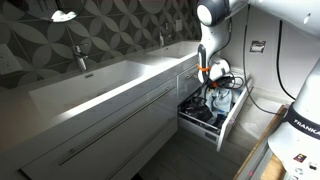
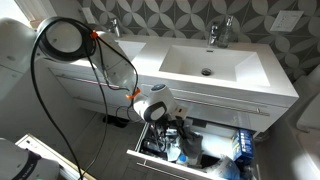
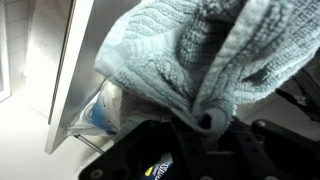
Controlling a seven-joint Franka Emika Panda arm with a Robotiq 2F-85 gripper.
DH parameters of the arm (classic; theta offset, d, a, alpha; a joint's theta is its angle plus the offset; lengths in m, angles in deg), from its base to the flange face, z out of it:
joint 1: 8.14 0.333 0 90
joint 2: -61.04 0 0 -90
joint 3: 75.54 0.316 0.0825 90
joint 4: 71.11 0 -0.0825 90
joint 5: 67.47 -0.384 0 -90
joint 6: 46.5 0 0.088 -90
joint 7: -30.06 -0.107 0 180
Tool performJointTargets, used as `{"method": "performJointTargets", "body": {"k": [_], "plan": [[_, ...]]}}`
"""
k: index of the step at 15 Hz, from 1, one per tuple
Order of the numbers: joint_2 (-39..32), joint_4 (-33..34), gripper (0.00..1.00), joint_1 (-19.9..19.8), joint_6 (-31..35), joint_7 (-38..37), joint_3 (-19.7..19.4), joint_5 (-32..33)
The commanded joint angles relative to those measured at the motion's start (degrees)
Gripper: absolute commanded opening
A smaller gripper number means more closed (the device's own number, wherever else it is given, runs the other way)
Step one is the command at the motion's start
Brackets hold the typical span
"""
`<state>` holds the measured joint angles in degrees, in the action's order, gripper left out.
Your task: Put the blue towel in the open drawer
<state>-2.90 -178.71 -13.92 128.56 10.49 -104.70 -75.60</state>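
Observation:
I should next lower my gripper deeper into the open drawer and release the blue towel among the drawer's packages. The inside of the drawer is just below my gripper.
The blue towel fills most of the wrist view, bunched and pinched between my gripper's black fingers. In both exterior views the gripper hangs low over the open drawer under the sink counter. The towel hangs from the fingers down into the drawer among its contents. In an exterior view the towel shows as a pale blue patch below the gripper.
The drawer holds several packages and bottles. A white double sink counter with faucets stands above. A round joint of my arm has a cable by it. The drawer front stands out into the room.

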Motion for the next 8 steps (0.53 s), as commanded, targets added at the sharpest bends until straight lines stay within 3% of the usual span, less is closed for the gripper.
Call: {"method": "performJointTargets", "body": {"k": [1, 8], "plan": [[-5.1, 6.0, 0.06, -1.6, -2.7, 1.1, 1.3, -0.2], [-13.0, 17.2, 0.06, -5.9, -7.0, 2.2, 4.0, 0.3]]}}
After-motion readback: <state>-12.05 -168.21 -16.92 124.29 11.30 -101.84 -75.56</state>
